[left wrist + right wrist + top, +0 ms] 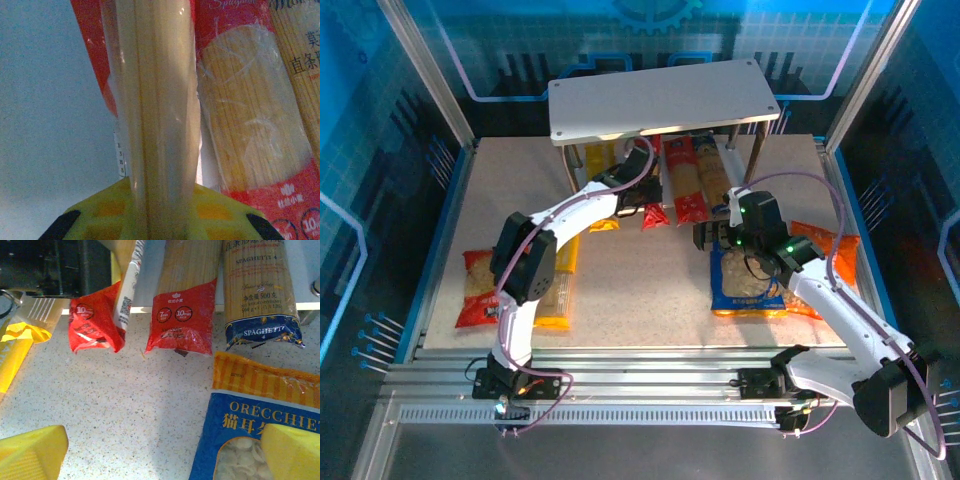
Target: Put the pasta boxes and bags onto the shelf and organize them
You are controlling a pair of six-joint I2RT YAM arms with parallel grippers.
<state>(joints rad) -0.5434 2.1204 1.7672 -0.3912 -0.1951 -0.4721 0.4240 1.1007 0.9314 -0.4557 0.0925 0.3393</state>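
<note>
A gap on the lower board (667, 192) (208, 162) lies between my left gripper and the second red spaghetti bag, so next I need to move my left gripper toward that bag and release beside it.
The shelf (660, 100) stands at the back of the table. My left gripper (630, 200) reaches under its top board and is shut on a red pasta bag (155, 100), turned on its edge, pale strands showing between the yellow fingers (100, 215). On the lower board (150, 285) lie a second red bag (185, 315) and a blue one (260, 295), ends overhanging. My right gripper (720, 235) hovers open over bare table, its right finger (292, 452) above the blue bag with orange edges (750, 285).
A yellow bag (605, 222) lies by the left arm's forearm, another yellow bag (560, 290) and a red bag (480, 290) at the front left. An orange bag (825, 260) lies under the right arm. Thin metal shelf legs (757, 150) stand at the corners.
</note>
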